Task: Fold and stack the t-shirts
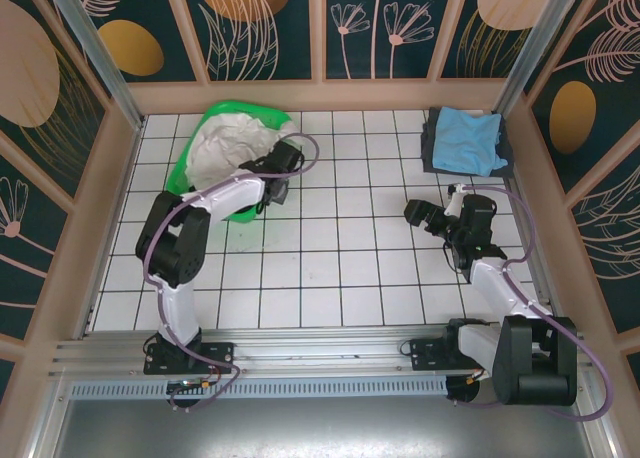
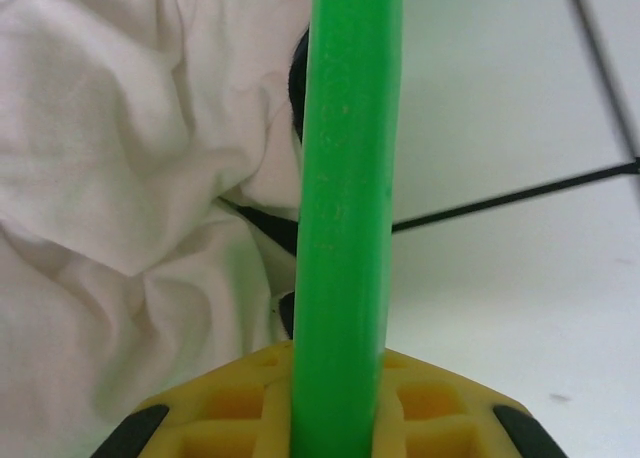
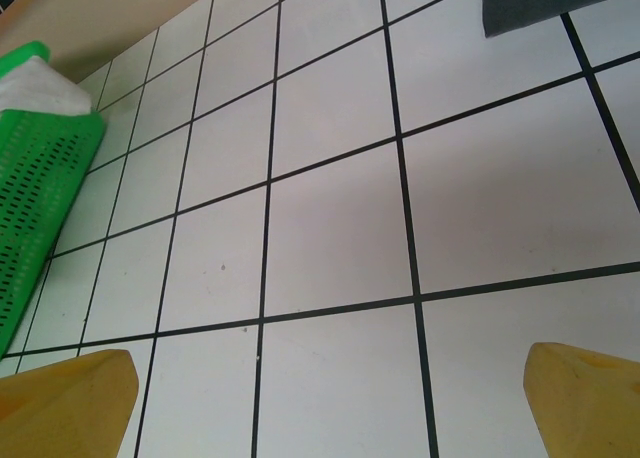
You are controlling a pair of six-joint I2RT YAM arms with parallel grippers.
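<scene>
My left gripper is to slide the basket (image 1: pixel 215 113) by its green rim onto the bare tiles by the nearer side bar (image 1: pixel 150 160) next and let go of it there, because that strip of tiles is empty.
A large white t-shirt (image 1: pixel 228 143) lies crumpled in the green basket (image 1: pixel 215 113) at the back left. My left gripper (image 1: pixel 283 163) is at the basket's right rim. In the left wrist view the green rim (image 2: pixel 350 178) runs straight up between the yellow fingers, the left gripper (image 2: pixel 340 403) is shut on it, and the white cloth (image 2: pixel 130 178) is bunched to its left. A light blue t-shirt (image 1: pixel 468 138) lies folded on a dark grey one (image 1: pixel 432 150) at the back right. My right gripper (image 1: pixel 415 215) hovers open over bare tiles, nothing between its fingertips (image 3: pixel 70 403).
The table (image 1: pixel 330 268) is white tile with black grid lines, walled by wooden rails at the back and sides. The right wrist view catches the basket's slotted wall (image 3: pixel 40 208) at far left and a dark grey cloth corner (image 3: pixel 520 3) at the top.
</scene>
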